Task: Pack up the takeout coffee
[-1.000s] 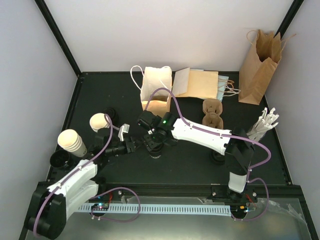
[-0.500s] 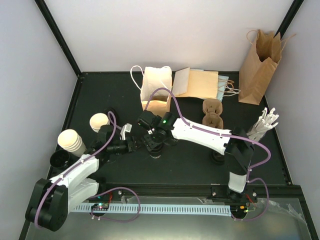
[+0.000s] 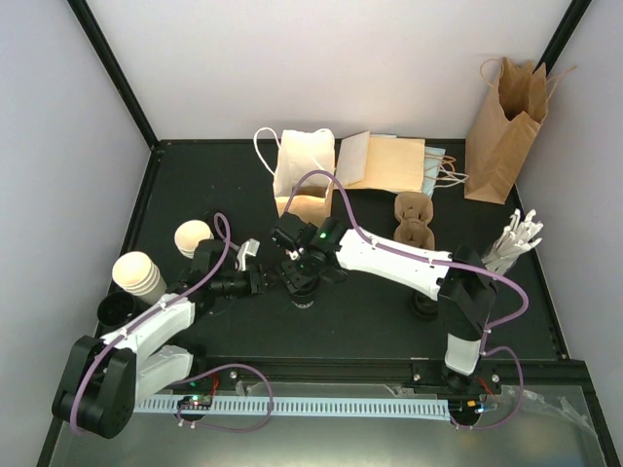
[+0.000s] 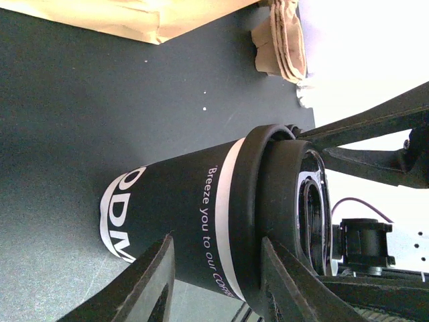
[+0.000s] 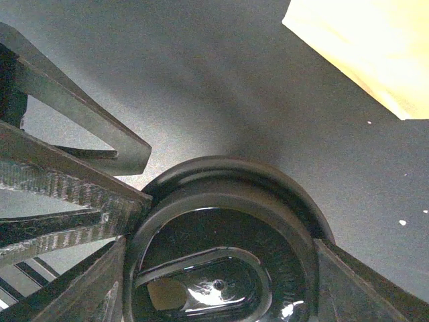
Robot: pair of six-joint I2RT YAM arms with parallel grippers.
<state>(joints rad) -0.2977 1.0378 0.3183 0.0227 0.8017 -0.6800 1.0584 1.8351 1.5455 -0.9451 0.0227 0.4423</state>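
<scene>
The robot's right gripper needs to move the cup to the right in the top view, away from the left gripper, and let go of it there, because the tabletop is clear on that side.
A black paper coffee cup [image 4: 181, 215] with white lettering and a black lid [image 5: 221, 268] stands upright mid-table [image 3: 303, 296], mostly hidden under my right gripper [image 3: 297, 274]. The right gripper [image 5: 220, 255] comes down from above, its fingers pressed on opposite sides of the lid. My left gripper [image 3: 265, 282] reaches in from the left. One finger is level with the lid rim, the other with the cup's body, and it does not clasp the cup. The left fingers [image 5: 87, 127] touch the lid's edge. Lidless cream-white cups stand at the left [image 3: 139, 275] [image 3: 193, 236].
An open pale paper bag [image 3: 304, 170] stands behind the cup, with flat bags [image 3: 384, 161] beside it. An upright bag [image 3: 504, 126] is at the back right. A cardboard carrier [image 3: 414, 219], white utensils [image 3: 514, 241] and loose black lids [image 3: 115, 309] are also on the table.
My left gripper has edged right, up against the cup, and the left arm has swung with it. The right gripper and the cup have stayed put.
</scene>
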